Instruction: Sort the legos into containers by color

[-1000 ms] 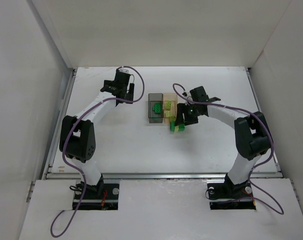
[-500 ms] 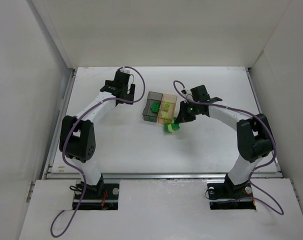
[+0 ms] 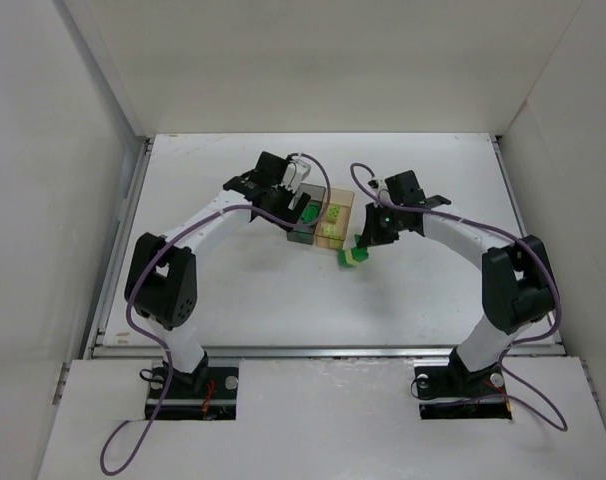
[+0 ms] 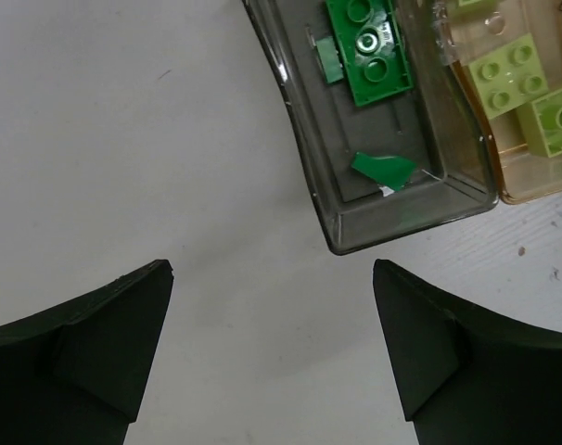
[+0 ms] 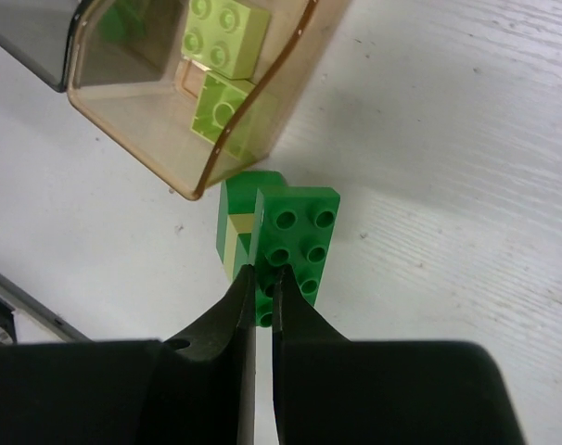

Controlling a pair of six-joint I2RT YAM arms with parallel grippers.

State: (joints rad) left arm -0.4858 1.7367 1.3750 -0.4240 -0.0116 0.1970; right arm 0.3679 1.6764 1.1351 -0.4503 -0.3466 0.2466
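Note:
The right gripper rises next, crosses the amber bin and releases the lego over the grey bin's near end (image 3: pixel 301 234) (image 5: pixel 42 32), since green pieces lie in the grey bin.
The two joined containers sit mid-table: the smoky grey bin (image 3: pixel 305 228) (image 4: pixel 309 158) holds a dark green lego (image 4: pixel 369 46) and a small green piece (image 4: pixel 383 169). In the amber bin (image 3: pixel 335 222) (image 5: pixel 262 120) lie pale yellow-green legos (image 4: pixel 511 72) (image 5: pixel 227 37). My left gripper (image 3: pixel 293 203) (image 4: pixel 272 271) hovers open over bare table at the grey bin's near corner. My right gripper (image 3: pixel 368 236) (image 5: pixel 262 276) is shut, its tips over the studs of a dark green lego (image 5: pixel 298 243) (image 3: pixel 353 257). A green-and-pale stacked piece (image 5: pixel 235 232) stands against that lego, just outside the amber bin.
White walls enclose the table on the left, back and right. A metal rail (image 3: pixel 323 350) runs along the near edge. Purple cables (image 3: pixel 133 290) loop beside both arms.
My left arm has swung right to the grey bin, jaws slightly narrower. The right gripper has shut. The bins and the loose legos have shifted a little.

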